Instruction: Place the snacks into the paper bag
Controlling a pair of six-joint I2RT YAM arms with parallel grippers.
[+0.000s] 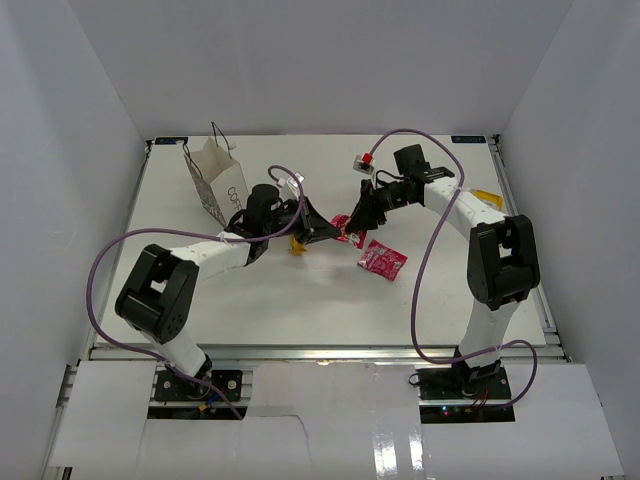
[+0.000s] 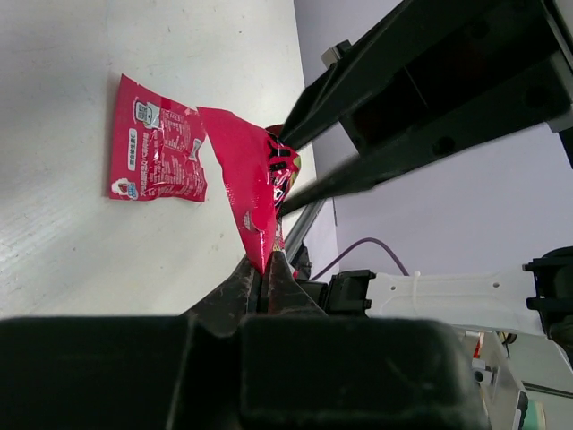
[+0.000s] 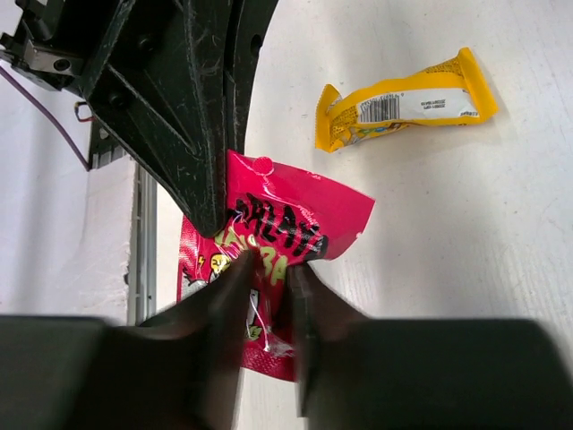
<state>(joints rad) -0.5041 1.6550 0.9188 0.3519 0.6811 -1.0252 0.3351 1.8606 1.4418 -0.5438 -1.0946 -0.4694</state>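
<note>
I need to lift the pouch next and carry it over the bag's opening (image 1: pixel 209 160) to let go of it, because the opening is outward of my left gripper and to the left in the top view.
One red pouch (image 1: pixel 345 228) hangs above the table between both grippers. My left gripper (image 2: pixel 266 269) is shut on one corner of this pouch (image 2: pixel 251 188). My right gripper (image 3: pixel 269 278) has its jaws a little apart around the opposite, crumpled end of the pouch (image 3: pixel 295 215). A second red pouch (image 1: pixel 383 260) lies flat on the table just in front, to the right. A yellow packet (image 3: pixel 403 103) lies beside the left gripper (image 1: pixel 325 232). The white paper bag (image 1: pixel 215 180) stands tilted at the back left, its mouth upward.
Another yellow packet (image 1: pixel 483 196) lies at the right edge, by the right arm. White walls enclose the table on three sides. Purple cables loop over both arms.
</note>
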